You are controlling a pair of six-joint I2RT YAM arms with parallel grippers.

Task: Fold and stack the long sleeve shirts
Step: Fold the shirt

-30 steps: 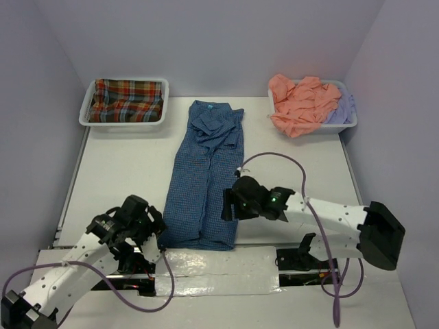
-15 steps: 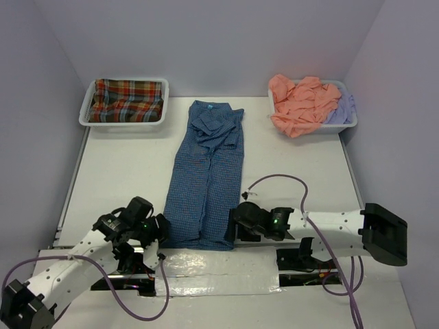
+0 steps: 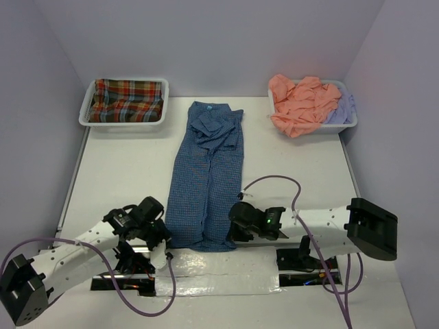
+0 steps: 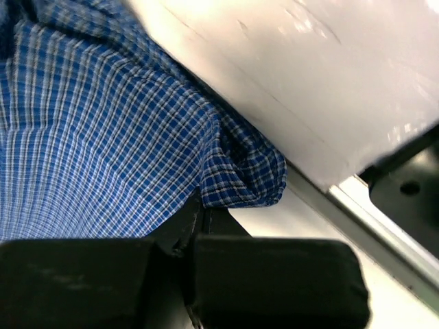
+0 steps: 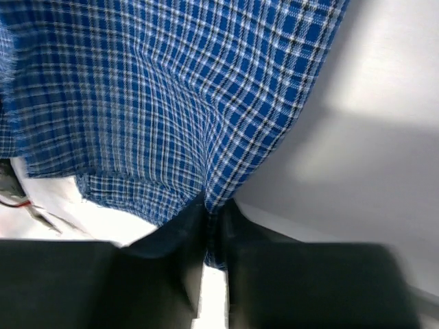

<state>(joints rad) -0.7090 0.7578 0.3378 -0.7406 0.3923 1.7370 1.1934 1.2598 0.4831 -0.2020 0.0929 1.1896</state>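
Next, my left gripper raises the shirt's near corner outward, lowers it onto the shirt's edge beside the folded sleeves and releases it. This is because the shirt's body still lies full length.
A blue checked long sleeve shirt (image 3: 208, 176) lies in a long narrow strip down the middle of the table, collar at the far end. My left gripper (image 3: 167, 241) is shut on its near left corner; in the left wrist view the blue shirt (image 4: 103, 137) bunches over the fingertips (image 4: 200, 218). My right gripper (image 3: 233, 237) is shut on the near right corner, and the right wrist view shows the blue cloth (image 5: 171, 103) pinched between the fingers (image 5: 212, 212). A red-green plaid shirt (image 3: 127, 100), a salmon orange shirt (image 3: 300, 103) and a pale lavender shirt (image 3: 341, 110) lie in trays.
A white tray (image 3: 87, 118) stands at the back left and another white tray (image 3: 348, 127) at the back right. A shiny taped strip (image 3: 219, 266) runs along the table's near edge between the arm bases. Grey walls close in the sides and back.
Both grippers came down to the shirt's near corners and closed on them: the left moved right, the right moved toward the near edge. The shirt lies where it was.
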